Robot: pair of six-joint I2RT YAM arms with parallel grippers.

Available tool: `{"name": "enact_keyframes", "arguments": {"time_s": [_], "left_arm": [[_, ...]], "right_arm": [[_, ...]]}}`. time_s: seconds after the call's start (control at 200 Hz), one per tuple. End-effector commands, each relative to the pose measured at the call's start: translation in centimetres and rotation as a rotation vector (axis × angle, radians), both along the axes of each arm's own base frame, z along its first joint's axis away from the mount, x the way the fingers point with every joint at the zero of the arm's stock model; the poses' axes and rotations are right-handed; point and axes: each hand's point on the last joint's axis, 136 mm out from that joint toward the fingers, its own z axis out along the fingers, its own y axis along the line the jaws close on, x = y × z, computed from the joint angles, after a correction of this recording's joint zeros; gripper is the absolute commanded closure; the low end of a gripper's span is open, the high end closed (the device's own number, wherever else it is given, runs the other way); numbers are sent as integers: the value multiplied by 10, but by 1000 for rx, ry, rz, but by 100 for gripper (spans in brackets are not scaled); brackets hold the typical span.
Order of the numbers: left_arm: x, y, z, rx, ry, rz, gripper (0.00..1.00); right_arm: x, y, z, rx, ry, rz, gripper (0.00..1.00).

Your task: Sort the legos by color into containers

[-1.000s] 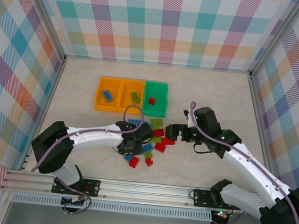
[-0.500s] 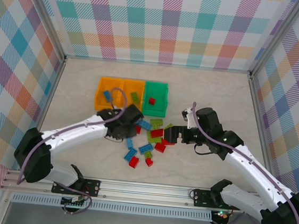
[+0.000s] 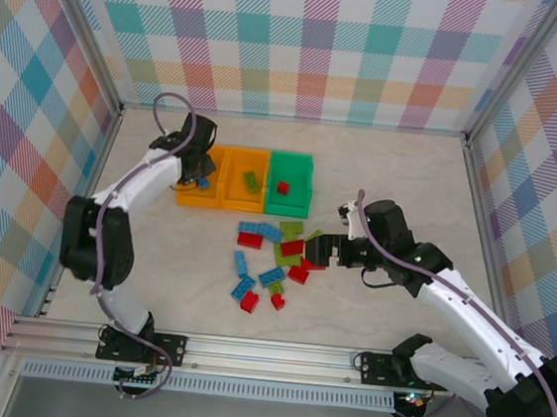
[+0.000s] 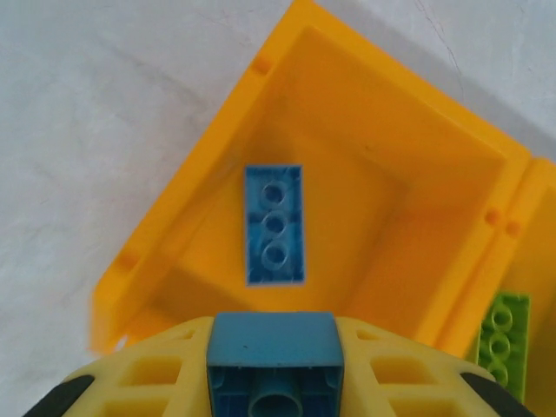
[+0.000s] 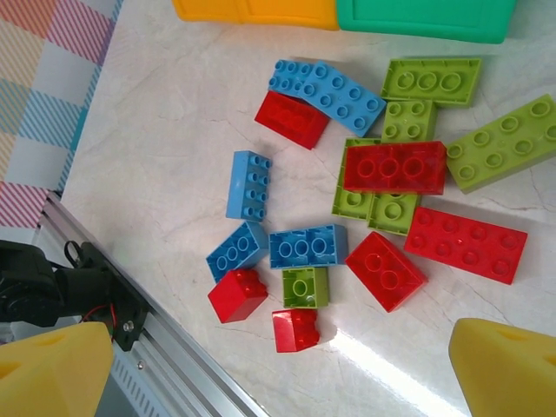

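Observation:
My right gripper lowers outward next and turns its open fingers astride the long green lego [image 3: 315,235] [image 5: 504,144] at the pile's edge, since that brick lies aslant to them.
My left gripper [image 3: 199,165] hangs over the left orange container [image 3: 182,196], shut on a small blue lego [image 4: 273,365] between its yellow fingers [image 4: 130,387]. One blue lego [image 4: 274,224] lies on that bin's floor. The middle orange container [image 3: 231,202] holds a lime green lego [image 4: 502,334], and the green container [image 3: 300,209] holds a red one [image 3: 283,187]. Several loose blue, green and red legos [image 3: 273,258] lie scattered in front of the bins. My right gripper [image 3: 319,245] stands open at the pile's right edge, with nothing between its fingers [image 5: 508,365].
The aluminium rail [image 3: 244,349] runs along the near table edge, close to the lowest red bricks [image 5: 295,328]. Checked walls enclose the table on three sides. Bare tabletop lies left of the pile and right of the green bin.
My left arm has swung from the pile up and left to the left orange container, carrying the blue lego. The right gripper edged slightly toward the pile, still open.

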Motion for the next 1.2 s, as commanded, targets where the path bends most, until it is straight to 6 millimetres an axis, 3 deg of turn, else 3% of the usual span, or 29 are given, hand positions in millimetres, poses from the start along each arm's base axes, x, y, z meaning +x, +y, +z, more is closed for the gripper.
{"name": "enact_keyframes", "arguments": {"time_s": [0.0,0.155,0.355,0.47,0.585,0.69,0.825,1.04,1.195], "left_arm": [[24,0,-12,-20,36,-41,65],[33,-11,-6,-74,11,-77,55],[16,-11,41,-90,-79,-108,42],[-8,-19,81,-119,-150,-188,41],[-45,-56,126,-162,-273,-427,41],[-90,-83,147,-131,-340,-630,44],[-144,-98,154,-110,-364,-832,44],[-212,-104,153,-12,-516,-1135,33],[-224,-103,136,32,-591,-1180,16]], "right_arm": [[4,-1,5,-7,-3,-24,0],[8,-15,-5,-63,1,-100,0],[32,-32,-31,-170,49,-277,0],[48,-39,-46,-223,107,-400,0],[65,-41,-59,-286,201,-524,0],[82,-34,-78,-355,264,-562,2],[99,-32,-105,-484,324,-593,17],[108,-15,-138,-493,422,-618,25],[113,-5,-156,-506,463,-599,26]]}}
